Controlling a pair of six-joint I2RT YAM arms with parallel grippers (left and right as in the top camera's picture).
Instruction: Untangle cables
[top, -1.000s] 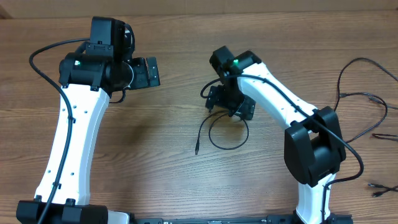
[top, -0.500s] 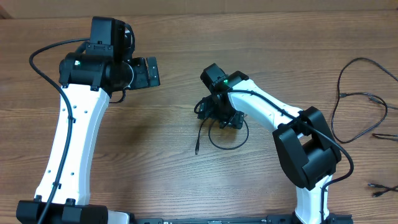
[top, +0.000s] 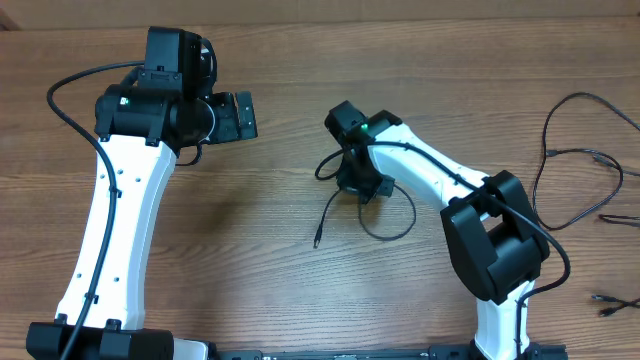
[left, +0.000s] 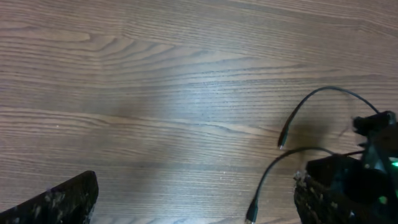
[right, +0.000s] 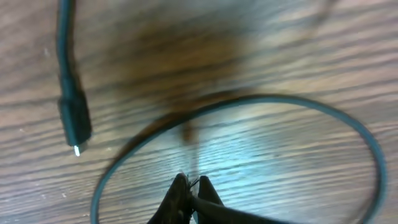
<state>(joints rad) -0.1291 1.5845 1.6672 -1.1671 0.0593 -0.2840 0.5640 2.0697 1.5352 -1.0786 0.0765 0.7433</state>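
My right gripper rises with the cable next and swings outward. It then releases the cable over the bare far wood, outward of my gripper and free of cables.
A thin black cable lies in a loop on the wooden table at the centre, and its plug end points down-left. My right gripper is down on the loop's upper left part, shut on the cable. In the right wrist view the fingertips meet, with the cable curving round them and its plug at the left. My left gripper hovers open and empty at the upper left. Its wrist view shows the left gripper with two cable ends to its right.
More loose black cables trail across the table's far right, with small plug ends near the lower right edge. The right arm's white links cross the middle right. Bare wood lies between the arms.
My right gripper came down from open and closed on the cable. The loop has shifted slightly right. The left arm has not moved.
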